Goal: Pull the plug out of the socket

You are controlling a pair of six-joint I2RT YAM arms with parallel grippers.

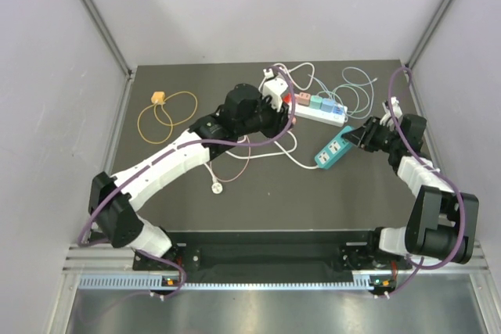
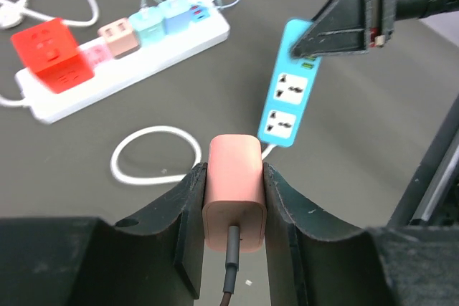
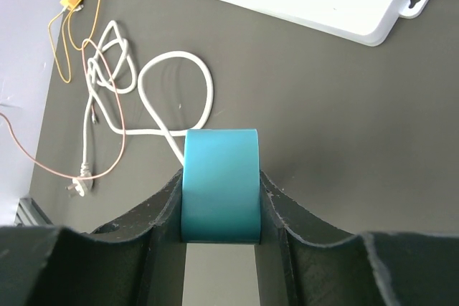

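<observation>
The left gripper moves to the left in the top view next, then down onto the yellow cable's loop [image 1: 155,124], as the plug is off the teal socket strip [image 1: 332,149].
My left gripper [image 2: 234,177] is shut on a pink plug block [image 2: 234,198] with a dark cable running out of its back. It holds the plug above the table, apart from the teal socket strip [image 2: 287,98], whose two visible sockets are bare. My right gripper [image 3: 219,202] is shut on one end of that teal strip [image 3: 219,177]. In the top view the teal strip [image 1: 332,149] lies right of centre, with the right gripper [image 1: 356,138] at its far end and the left gripper [image 1: 275,117] to its left. The plug itself is mostly hidden there.
A white power strip [image 1: 327,115] lies at the back, carrying a red cube [image 2: 49,54] and pink and blue chargers. The teal strip's white cable [image 3: 172,91] loops over the middle of the table. A yellow cable [image 1: 166,111] lies at the back left. Walls close in the table sides.
</observation>
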